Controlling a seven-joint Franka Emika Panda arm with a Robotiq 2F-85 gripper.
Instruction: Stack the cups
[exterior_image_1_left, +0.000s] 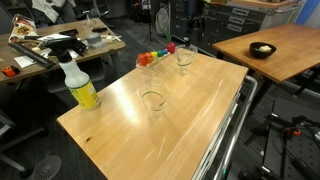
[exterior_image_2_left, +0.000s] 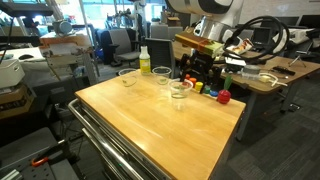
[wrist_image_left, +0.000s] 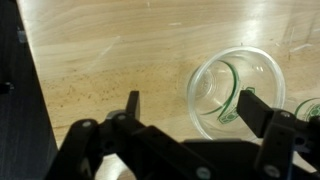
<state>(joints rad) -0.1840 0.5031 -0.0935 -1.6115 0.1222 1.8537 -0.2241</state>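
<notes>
The clear cup's rim (exterior_image_1_left: 186, 51) lies below, its edge between the open fingers. The gripper moves down and a little sideways next with one fingertip inside the cup and closes.
Three clear plastic cups show on the wooden table (exterior_image_1_left: 190, 120) in both exterior views. One cup (exterior_image_1_left: 152, 100) stands mid-table and also shows in an exterior view (exterior_image_2_left: 127, 76). Two stand near the robot's end: one cup (exterior_image_1_left: 147, 62) (exterior_image_2_left: 163, 73) and another cup (exterior_image_1_left: 184, 57) (exterior_image_2_left: 179, 92). In the wrist view my gripper (wrist_image_left: 190, 100) is open and empty. A clear cup with a green mark (wrist_image_left: 235, 90) stands upright just ahead, by the right finger. A second cup's rim (wrist_image_left: 310, 108) shows at the right edge. My gripper (exterior_image_2_left: 193, 72) hangs low beside the cups.
A yellow spray bottle (exterior_image_1_left: 80, 88) (exterior_image_2_left: 144, 60) stands at one table edge. A rainbow toy (exterior_image_1_left: 160, 52) (exterior_image_2_left: 205, 88) and a red object (exterior_image_2_left: 224, 97) lie at the robot's end. A metal cart rail (exterior_image_1_left: 225, 140) runs along the table's side. Other desks stand around.
</notes>
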